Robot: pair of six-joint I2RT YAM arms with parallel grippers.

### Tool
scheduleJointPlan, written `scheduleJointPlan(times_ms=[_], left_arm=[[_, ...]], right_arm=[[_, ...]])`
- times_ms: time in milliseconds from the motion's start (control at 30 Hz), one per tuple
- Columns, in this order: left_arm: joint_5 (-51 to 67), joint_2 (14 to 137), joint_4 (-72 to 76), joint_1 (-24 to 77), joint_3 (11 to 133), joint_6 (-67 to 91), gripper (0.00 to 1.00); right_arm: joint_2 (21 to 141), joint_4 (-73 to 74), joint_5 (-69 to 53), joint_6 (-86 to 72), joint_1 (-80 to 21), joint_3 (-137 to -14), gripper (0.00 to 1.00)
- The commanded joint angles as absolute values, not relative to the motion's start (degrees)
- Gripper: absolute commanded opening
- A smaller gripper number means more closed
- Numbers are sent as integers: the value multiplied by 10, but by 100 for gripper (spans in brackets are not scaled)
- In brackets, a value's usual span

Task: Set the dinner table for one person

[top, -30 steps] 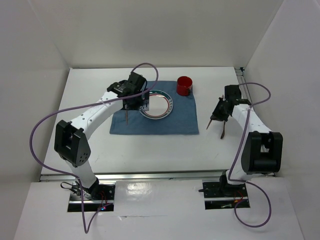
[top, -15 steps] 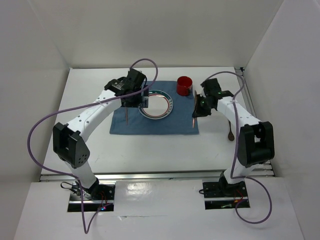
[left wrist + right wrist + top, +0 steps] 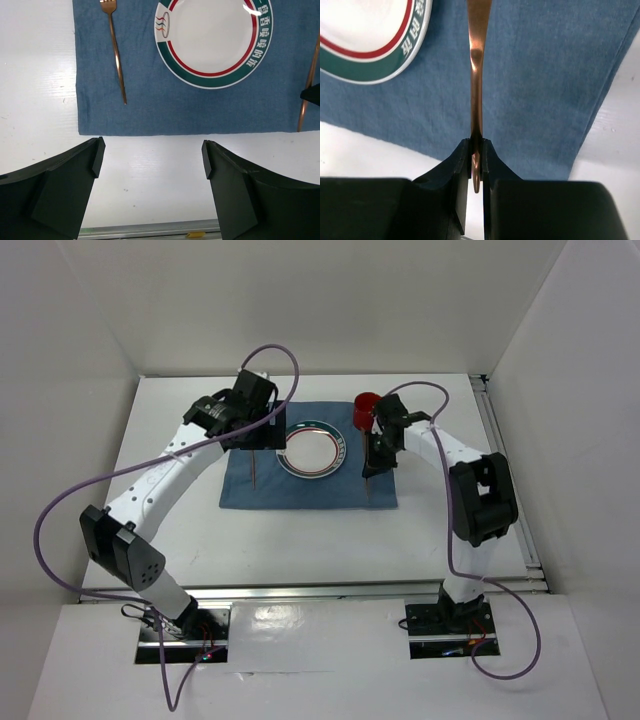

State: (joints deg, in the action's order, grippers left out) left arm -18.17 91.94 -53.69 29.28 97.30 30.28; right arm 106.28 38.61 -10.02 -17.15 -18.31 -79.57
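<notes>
My right gripper holds the thin copper knife already lined up opposite the fork, so it will lower it onto the bare mat beside the plate and release it.
On the white dinner table lies a blue mat with a plate rimmed in green and red. A copper fork lies on the mat left of the plate; it also shows in the left wrist view. My left gripper is open and empty, above the mat's left part. My right gripper is shut on a thin copper knife, held over the mat's right part beside the plate. I cannot tell whether it touches the mat.
A red cup stands at the mat's far right corner, partly behind my right arm. An aluminium rail runs along the table's right edge and another along the near edge. White walls enclose the table.
My right gripper has carried the knife leftward from the table's right side to over the mat. My left gripper has drawn back from the fork. The spoon on the table is now hidden.
</notes>
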Motion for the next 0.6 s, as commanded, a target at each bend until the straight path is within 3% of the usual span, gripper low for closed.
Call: scheduleJointPlan(times_ms=[0,200,233,300,433,500,567], left_arm=[[-188,893,-540,288,973,308,98],[-188,887,-540,288,956,308,98],[-188,887,-540,288,956,308,98],[-188,882,-540,288,950,308,98],[-193,882,-534,288,944,308,98],[-193,888,-534,288,944,308,98],[-193,888,-534,288,944,308,98]], right_arm=[[1078,379,-98,-184,-188,-829,0],[1121,361,-67,-203,-193,-835,0],[1128,361,-50,-203,-199,-835,4],[1129,356,-50,-211,-206,-835,24],[1118,361,-40,-217,-212,-840,53],[1103,374,-24,-217,-212,-853,62],[1085,396,12,-222,-206,-865,64]])
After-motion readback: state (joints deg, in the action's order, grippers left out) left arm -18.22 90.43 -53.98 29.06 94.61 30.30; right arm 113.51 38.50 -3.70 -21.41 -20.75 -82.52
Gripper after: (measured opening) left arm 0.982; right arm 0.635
